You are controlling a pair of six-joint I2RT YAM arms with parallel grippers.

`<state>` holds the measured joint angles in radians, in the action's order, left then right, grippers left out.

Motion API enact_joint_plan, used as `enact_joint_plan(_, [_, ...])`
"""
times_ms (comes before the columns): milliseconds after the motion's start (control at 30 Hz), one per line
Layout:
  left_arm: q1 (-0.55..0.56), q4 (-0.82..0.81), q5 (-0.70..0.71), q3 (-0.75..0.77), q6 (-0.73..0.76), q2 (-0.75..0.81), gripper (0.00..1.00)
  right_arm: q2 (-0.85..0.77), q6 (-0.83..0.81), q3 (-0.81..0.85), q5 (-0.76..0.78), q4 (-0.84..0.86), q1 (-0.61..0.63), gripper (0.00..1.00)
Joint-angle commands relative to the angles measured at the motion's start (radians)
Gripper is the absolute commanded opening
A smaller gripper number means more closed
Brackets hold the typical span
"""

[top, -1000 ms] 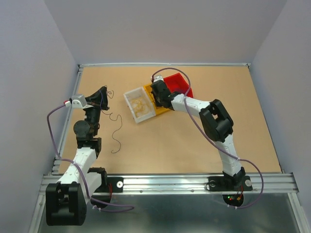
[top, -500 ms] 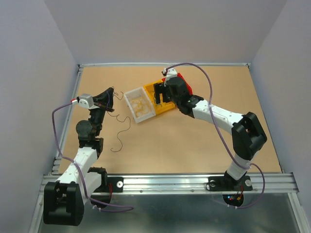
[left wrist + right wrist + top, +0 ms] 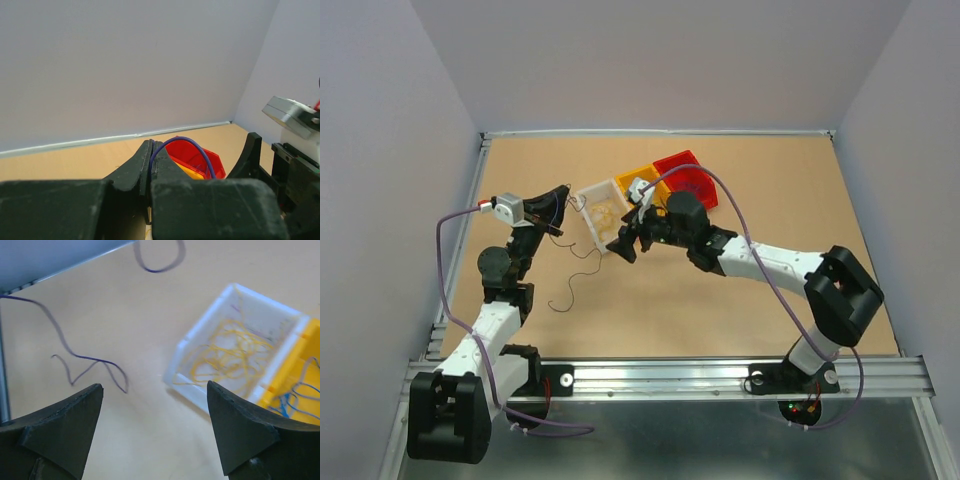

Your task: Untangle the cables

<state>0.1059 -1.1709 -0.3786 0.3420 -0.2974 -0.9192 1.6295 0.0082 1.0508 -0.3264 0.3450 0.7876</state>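
Note:
My right gripper is open above the purple cable's nearest bend, which lies to its left in the top view. It needs to go down and turn its open fingers onto the bend.
My left gripper [image 3: 561, 197] is shut on a thin purple cable [image 3: 570, 285], held up over the left of the table. In the left wrist view the cable [image 3: 186, 141] arcs out from between the closed fingertips. Its lower end trails in loose curls onto the table. My right gripper [image 3: 624, 245] hovers open and holds nothing, just off the white bin's [image 3: 582, 193] near corner. In the right wrist view the purple cable [image 3: 75, 357] curls on the table ahead of the wide jaws [image 3: 152, 387]. Yellow cables [image 3: 232, 351] lie in the white bin, blue cables [image 3: 296, 389] in the yellow bin.
Three bins stand in a row at mid-table: white, yellow [image 3: 638, 179] and red [image 3: 687, 178]. The red bin [image 3: 192, 154] shows past the left fingers. Walls close in the table at the left, back and right.
The right gripper opened over the yellow bin, then swung left and nearer, past the white bin. The left gripper moved a little right with the purple cable, dragging its loose end.

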Motion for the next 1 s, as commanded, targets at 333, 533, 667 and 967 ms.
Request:
enact_joint_plan(333, [0.025,-0.072,-0.126,0.052,-0.019,0.013,0.00,0.153,-0.171,0.101,0.027,0.072,0.213,0.87])
enact_joint_plan(533, [0.028,-0.072,-0.143,0.055,-0.025,0.006,0.00,0.184,-0.165,0.138,0.020,0.061,0.252,0.52])
enact_joint_plan(667, [0.032,-0.053,-0.141,0.071,-0.019,-0.023,0.00,0.124,-0.122,0.134,-0.048,0.078,0.286,0.10])
enact_joint_plan(967, [0.135,0.138,-0.128,0.208,0.107,-0.185,0.00,-0.147,-0.021,-0.024,-0.111,0.225,0.297,0.01])
